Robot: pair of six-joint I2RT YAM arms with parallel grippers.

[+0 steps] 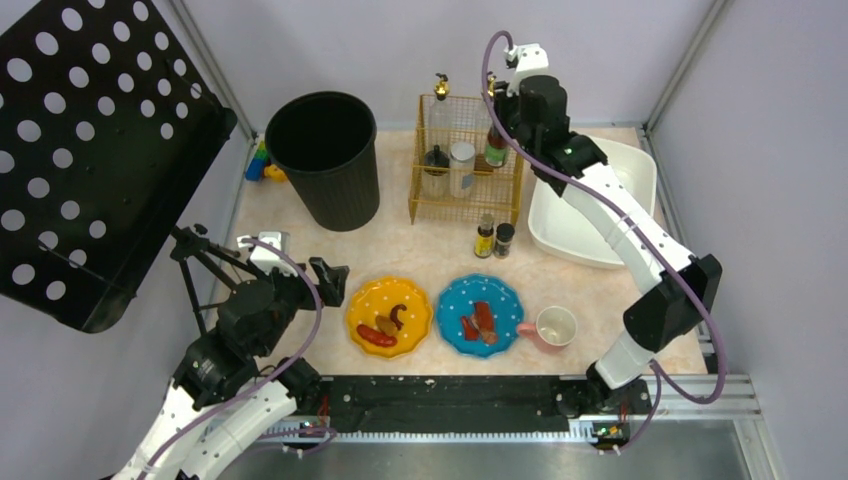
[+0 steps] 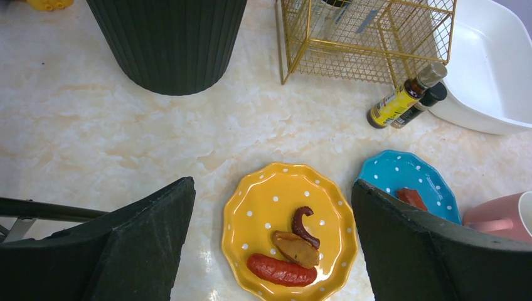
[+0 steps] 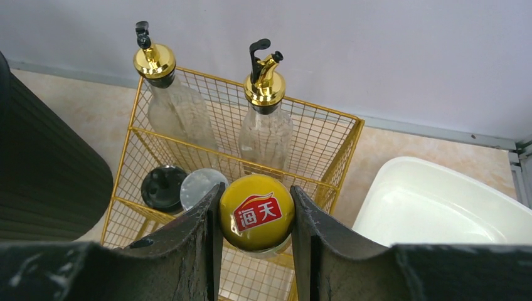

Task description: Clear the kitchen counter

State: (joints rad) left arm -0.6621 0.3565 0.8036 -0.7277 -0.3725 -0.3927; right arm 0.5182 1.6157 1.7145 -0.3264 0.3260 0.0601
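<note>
My right gripper will lower the sauce bottle first, to get it into the near row of the gold wire rack beside the jars.
The pale marbled kitchen counter carries a yellow dotted plate with a sausage and other food scraps, a blue dotted plate with red pieces, a pink mug and two small bottles. My left gripper hangs open above the yellow plate, holding nothing. My right gripper is shut on the yellow cap of a sauce bottle at the right side of the gold wire rack. I cannot tell whether the bottle's base rests on the rack.
A black ribbed bin stands at the back left, beside the rack, which holds two glass oil bottles and two jars. A white tub sits at the right. A black perforated panel on a stand overhangs the left edge.
</note>
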